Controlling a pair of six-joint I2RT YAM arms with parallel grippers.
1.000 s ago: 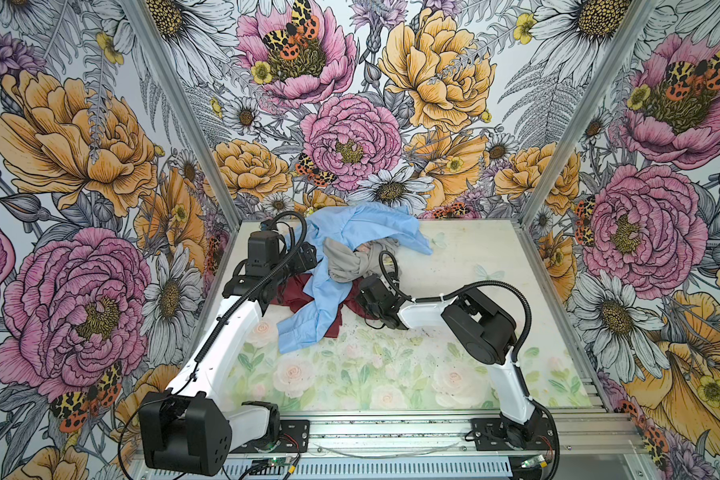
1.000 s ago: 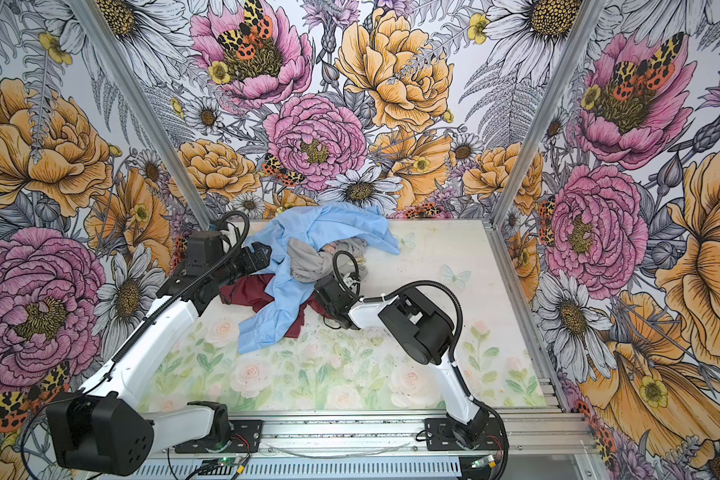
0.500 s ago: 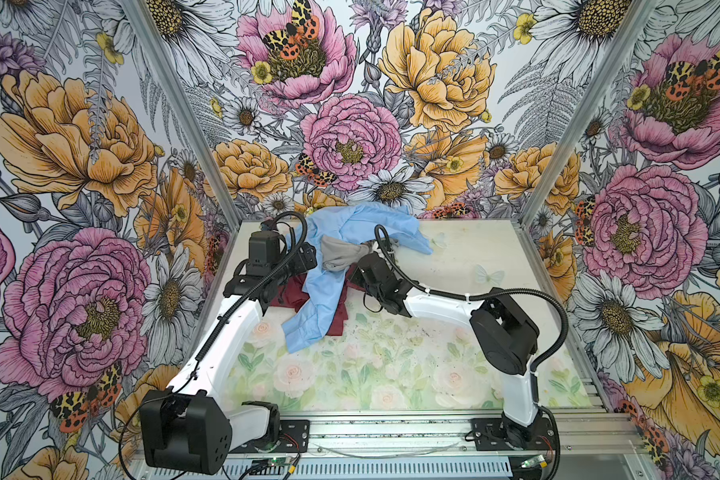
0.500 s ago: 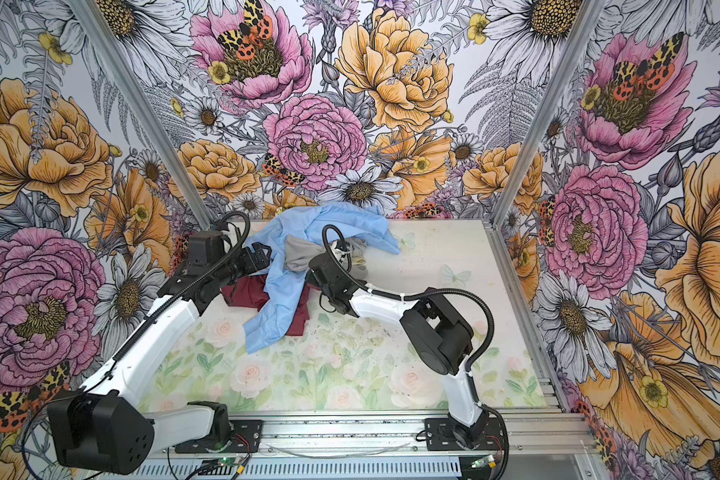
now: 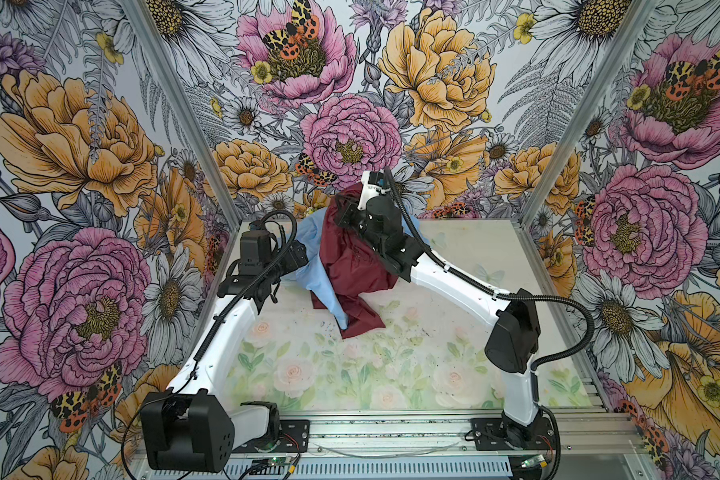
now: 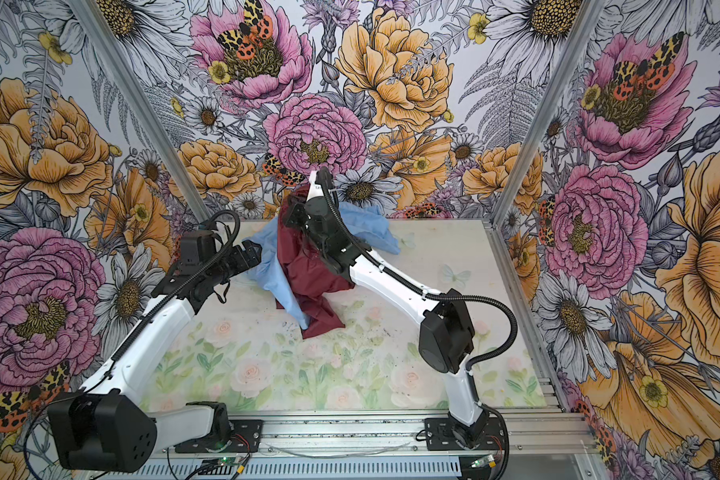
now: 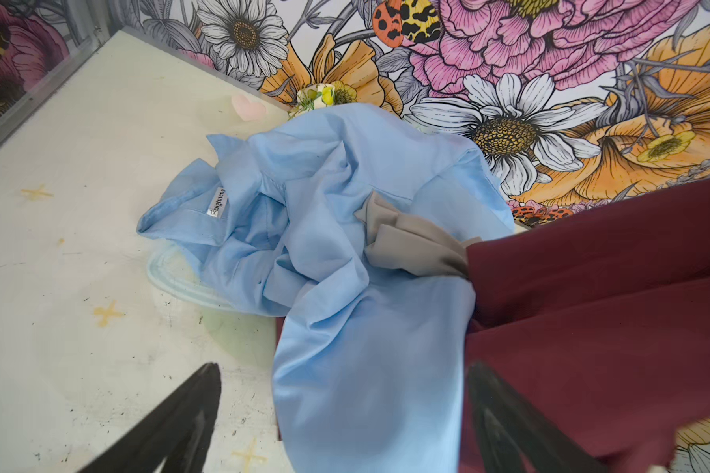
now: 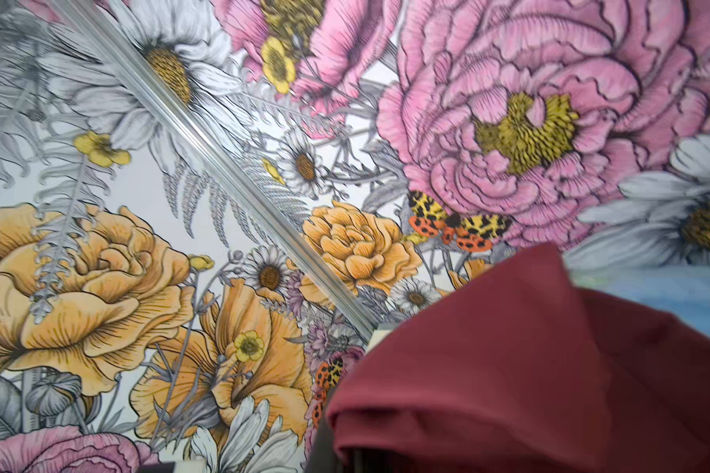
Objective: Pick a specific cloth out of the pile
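The maroon cloth (image 5: 352,266) overlaps the blue, so my right gripper next needs to pull off the pile, then down and back toward bare tabletop beside it to release the cloth.
The dark maroon cloth (image 5: 352,266) (image 6: 308,270) hangs from my right gripper (image 5: 344,210) (image 6: 292,212), which is shut on its top and raised high near the back wall. Its lower end trails onto the table beside the pile. In the right wrist view the cloth (image 8: 509,368) drapes over the jaws and hides them. The pile's light blue cloth (image 5: 313,243) (image 6: 267,266) (image 7: 345,204) lies under and beside it, with a grey cloth (image 7: 410,245) tucked between. My left gripper (image 5: 300,259) (image 6: 252,253) (image 7: 343,368) is open, hovering above the pile's left edge with no cloth between its fingers.
A clear plastic rim (image 7: 173,282) shows under the blue cloth. A lemon-printed piece (image 7: 320,96) pokes out behind the pile by the back wall. Metal corner posts (image 5: 175,124) frame the floral walls. The flower-printed table (image 5: 350,374) stretches toward the front rail.
My right gripper has risen from table level up toward the back wall, pulling the maroon cloth out of the pile. The blue cloth shifted with it. The left arm has stayed put.
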